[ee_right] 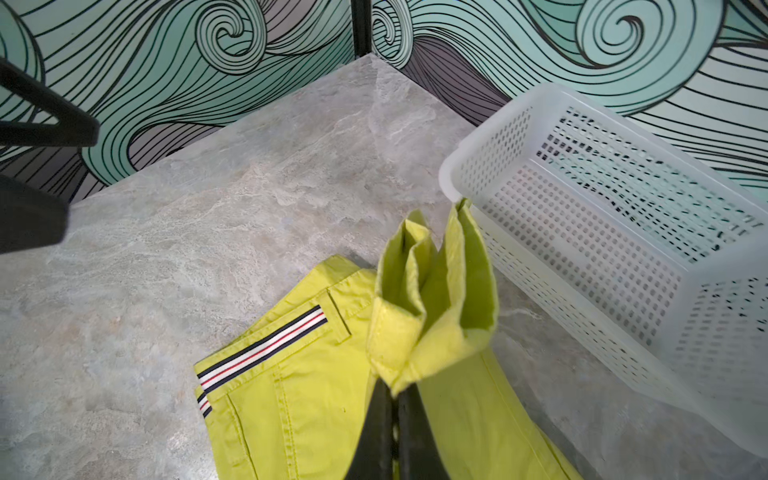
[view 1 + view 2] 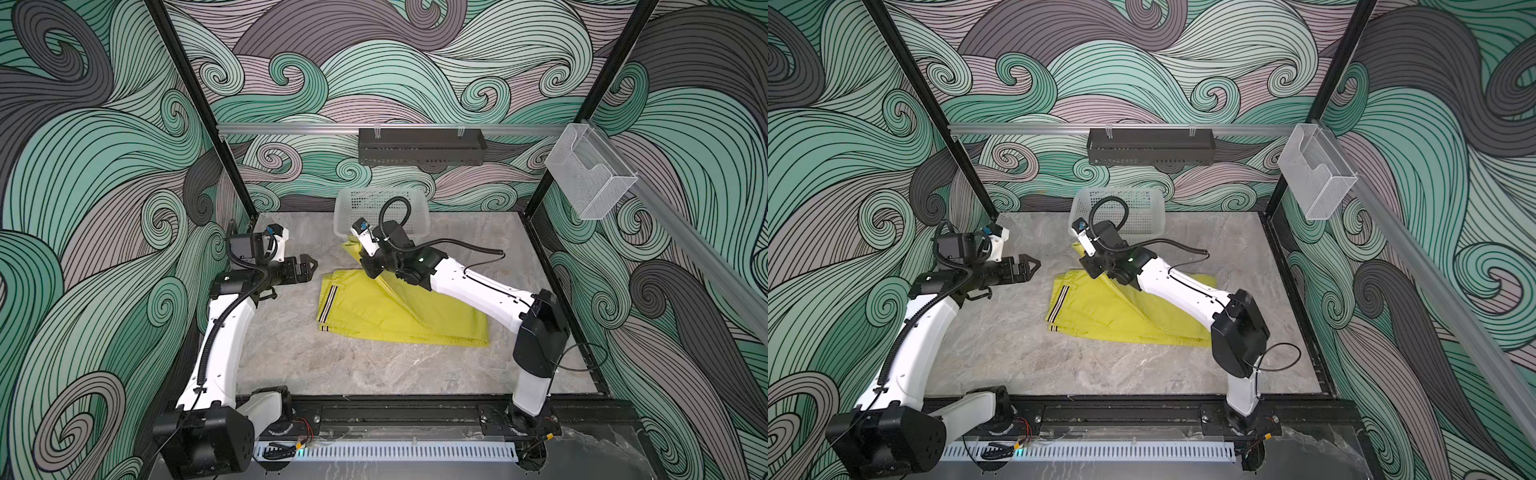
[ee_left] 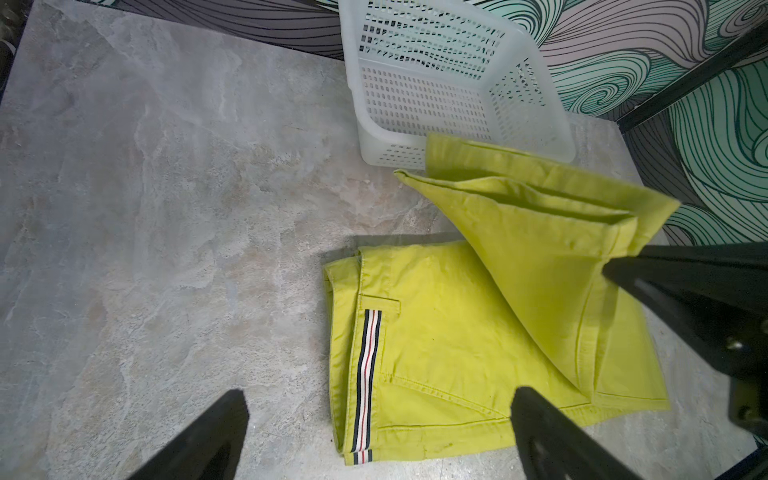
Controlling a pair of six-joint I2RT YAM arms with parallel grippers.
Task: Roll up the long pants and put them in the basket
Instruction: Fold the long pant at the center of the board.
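My right gripper swings back and down to the near end of the striped waistband next. It releases the leg cuffs there, as the lifted legs slant toward the basket.
The long pants lie folded on the table, bright yellow-green, with the striped waistband toward the left arm. My right gripper is shut on the leg cuffs and holds them up over the waist part, close to the basket. The lifted legs slope from the cuffs down to the fold at the right. My left gripper hangs open just left of the waistband, above the table, touching nothing.
A white mesh basket stands at the back of the grey stone-look table, right behind the raised cuffs. A black tray hangs on the back rail. A clear holder hangs on the right rail.
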